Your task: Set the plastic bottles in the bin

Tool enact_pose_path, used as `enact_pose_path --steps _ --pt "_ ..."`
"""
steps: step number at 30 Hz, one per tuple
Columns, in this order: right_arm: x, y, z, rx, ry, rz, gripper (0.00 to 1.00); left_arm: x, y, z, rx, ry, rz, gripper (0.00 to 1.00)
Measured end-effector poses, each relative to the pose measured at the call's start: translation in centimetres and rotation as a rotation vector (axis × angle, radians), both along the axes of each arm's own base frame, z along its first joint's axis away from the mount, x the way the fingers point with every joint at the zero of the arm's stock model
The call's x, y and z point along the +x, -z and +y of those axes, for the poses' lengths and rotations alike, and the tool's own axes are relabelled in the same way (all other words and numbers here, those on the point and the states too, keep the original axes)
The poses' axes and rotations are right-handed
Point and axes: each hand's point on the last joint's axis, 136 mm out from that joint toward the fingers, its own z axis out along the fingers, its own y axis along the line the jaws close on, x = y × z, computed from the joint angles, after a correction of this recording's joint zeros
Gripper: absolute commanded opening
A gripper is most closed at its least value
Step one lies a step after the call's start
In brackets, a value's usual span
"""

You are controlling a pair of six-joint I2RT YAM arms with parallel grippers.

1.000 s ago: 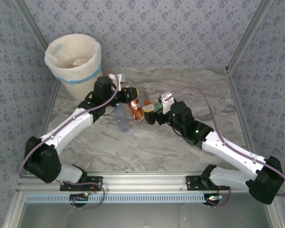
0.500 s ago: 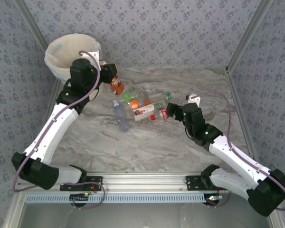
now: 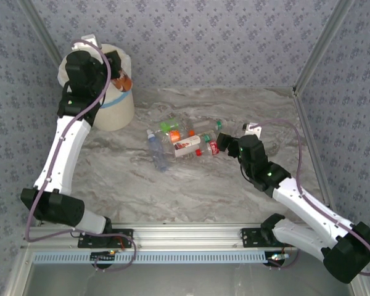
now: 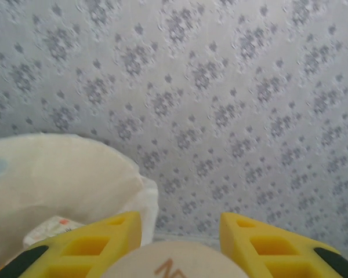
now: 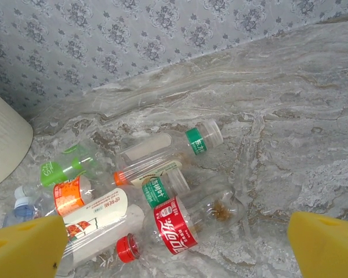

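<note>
I need to move my left gripper outward and farther over the bin's opening (image 4: 43, 197) to let go of the orange-labelled bottle, because the bottle is still over the bin's rim.
Several plastic bottles (image 3: 184, 139) lie in a loose pile mid-table. From the right wrist I see a red-labelled one (image 5: 188, 227), a green-banded one (image 5: 168, 145) and another green-banded one with a white label (image 5: 98, 223). My right gripper (image 3: 227, 147) hovers open at the pile's right end, its yellow fingers (image 5: 23, 250) wide on either side of the red-labelled bottle. My left gripper (image 3: 118, 79) is raised over the rim of the cream bin (image 3: 114, 108) and is shut on an orange-labelled bottle (image 3: 124, 82). That bottle's pale round end (image 4: 174, 262) sits between the yellow fingers (image 4: 113, 237), with the bin's white liner (image 4: 58, 185) below left.
Patterned walls enclose the marble table (image 3: 191, 191) at the back and both sides, and the bin stands in the far left corner. One bottle with a white and orange label (image 4: 49, 227) lies inside the bin. Bare table lies in front of the pile.
My left arm swung the orange-labelled bottle up and left to above the bin. My right arm drew back to the pile's right end, still open.
</note>
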Motion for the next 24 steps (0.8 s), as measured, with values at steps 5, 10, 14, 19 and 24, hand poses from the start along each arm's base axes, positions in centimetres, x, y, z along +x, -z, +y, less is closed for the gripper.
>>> enact_pose_path --steps 5,10,14,19,24 --pt "-0.1 0.0 -0.1 0.006 -0.001 -0.007 1.00 1.6 -0.7 2.4 0.001 -0.110 -0.013 0.00" --pt "-0.3 0.0 -0.2 0.008 -0.001 -0.010 1.00 4.5 -0.4 6.4 -0.017 -0.236 0.024 0.00" --pt "-0.5 -0.4 -0.2 0.019 -0.008 -0.020 1.00 6.3 1.6 8.0 -0.037 -0.285 0.085 0.00" --pt "-0.8 -0.6 -0.3 0.022 -0.014 -0.019 1.00 8.9 2.7 10.6 -0.122 -0.327 0.120 0.06" --pt "-1.2 -0.7 -0.5 0.028 -0.011 -0.017 1.00 12.0 1.7 12.8 -0.168 -0.362 0.109 0.20"
